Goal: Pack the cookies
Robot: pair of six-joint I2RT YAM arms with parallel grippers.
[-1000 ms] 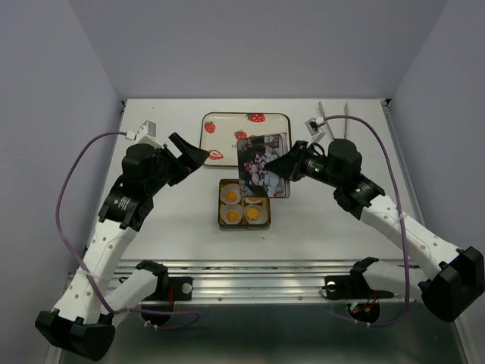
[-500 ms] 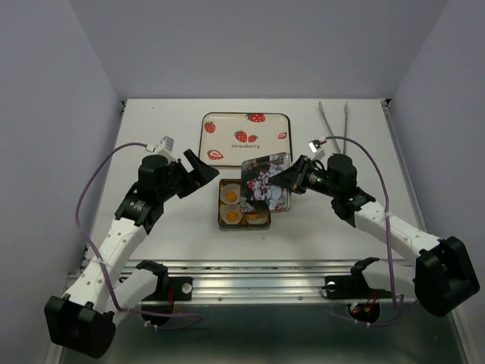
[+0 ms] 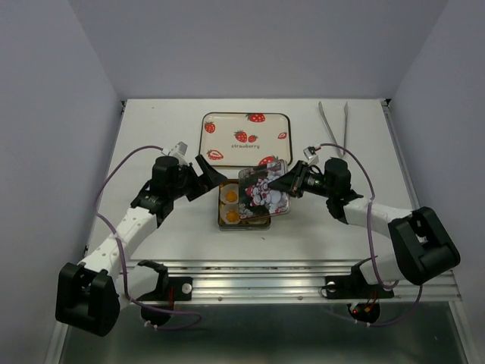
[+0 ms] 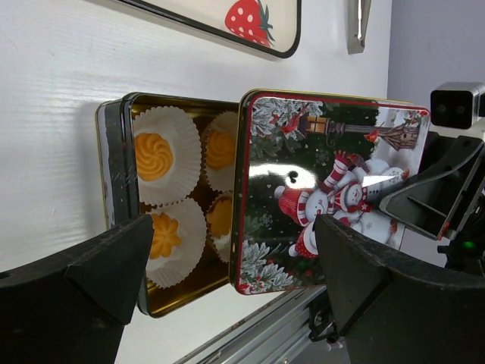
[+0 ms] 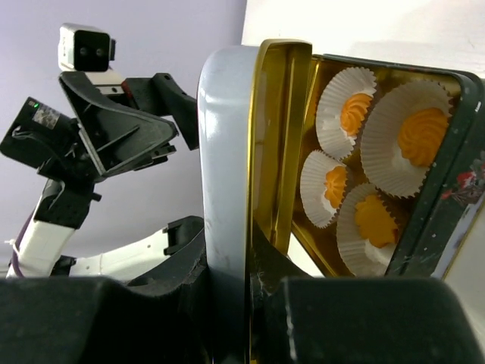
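Observation:
The right gripper moves down, tilts the lid flatter toward the tin's open top [image 3: 232, 205] [image 5: 355, 171] below it and releases next, since the lid slants above the cookies.
Several orange-yellow cookies [image 4: 154, 155] [image 5: 423, 135] sit in white paper cups inside a gold-lined tin [image 3: 225, 225]. My right gripper [image 3: 284, 182] [image 5: 246, 258] is shut on the edge of the snowman-printed lid [image 3: 264, 191] [image 4: 318, 189]. It holds the lid tilted over the tin's right half, hiding part of the right-hand cookies from above. My left gripper [image 3: 214, 178] [image 4: 233, 224] stands open just left of and above the tin, with nothing between its fingers. The two left cookies [image 3: 229, 196] show in the top view.
A strawberry-printed tray [image 3: 244, 133] lies behind the tin. Metal tongs [image 3: 333, 121] rest at the back right. The metal rail [image 3: 250, 273] runs along the table's near edge, close to the tin.
The right gripper has brought the lid down and forward, from higher above the tin to tilted over its right half. The left gripper has moved right, closer to the tin.

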